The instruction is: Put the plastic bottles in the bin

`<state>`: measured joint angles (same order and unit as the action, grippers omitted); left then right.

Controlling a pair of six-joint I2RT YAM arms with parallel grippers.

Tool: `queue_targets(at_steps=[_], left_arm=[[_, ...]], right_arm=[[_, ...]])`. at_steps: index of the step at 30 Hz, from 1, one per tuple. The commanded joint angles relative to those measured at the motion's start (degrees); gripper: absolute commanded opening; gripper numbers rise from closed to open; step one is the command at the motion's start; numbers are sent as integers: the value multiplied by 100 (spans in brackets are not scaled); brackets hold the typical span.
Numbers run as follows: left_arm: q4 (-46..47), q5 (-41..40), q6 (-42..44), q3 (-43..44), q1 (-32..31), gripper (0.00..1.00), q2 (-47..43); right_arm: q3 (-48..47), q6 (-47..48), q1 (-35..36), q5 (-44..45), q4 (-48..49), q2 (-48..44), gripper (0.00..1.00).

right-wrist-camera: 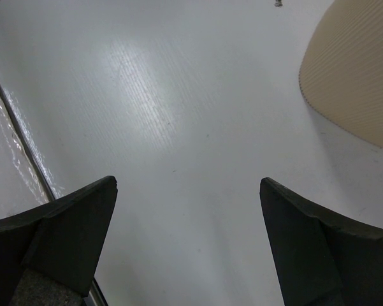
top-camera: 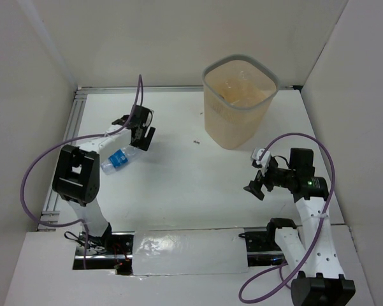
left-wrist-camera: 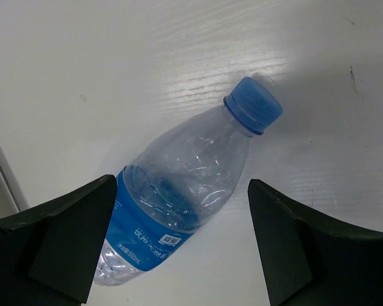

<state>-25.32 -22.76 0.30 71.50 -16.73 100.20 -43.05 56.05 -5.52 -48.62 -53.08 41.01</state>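
Observation:
The robot will next lower its left gripper around the clear neck (top-camera: 136, 150) (left-wrist-camera: 231, 126) beside the blue cap, and then close the fingers.
One clear plastic bottle (top-camera: 118, 159) with a blue cap and blue label lies on its side on the white table at the left. In the left wrist view the bottle (left-wrist-camera: 185, 185) lies between and below my fingers, cap pointing away. My left gripper (top-camera: 144, 138) hovers over its cap end, open and empty; it also shows in the left wrist view (left-wrist-camera: 181, 245). The beige bin (top-camera: 239, 121) stands at the back right; what is inside is hard to make out. My right gripper (top-camera: 257, 182) is open and empty over bare table in front of the bin (right-wrist-camera: 354, 83).
An aluminium rail (top-camera: 75, 124) runs along the table's left edge. A shiny sheet (top-camera: 185, 252) covers the near edge between the arm bases. A small dark speck (top-camera: 196, 141) lies left of the bin. White walls enclose the table.

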Motion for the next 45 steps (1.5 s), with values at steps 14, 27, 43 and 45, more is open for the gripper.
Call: queue_targets(at_steps=[14,27,43,45], left_arm=[[133,-26,199,399,-14,97,1071],[-43,895,-398,505,197,46,545],[403,3988,-1654,2675,-708,33,-1231],[1027,4619,-2118,2921,-770,33,-1179]], right_arm=[[-81,29,-81,11,210,117,100],[-81,29,-81,63,210,65,100],[-81,354,-81,-42,35,65,8],[-81,406,-81,-42,35,65,0]])
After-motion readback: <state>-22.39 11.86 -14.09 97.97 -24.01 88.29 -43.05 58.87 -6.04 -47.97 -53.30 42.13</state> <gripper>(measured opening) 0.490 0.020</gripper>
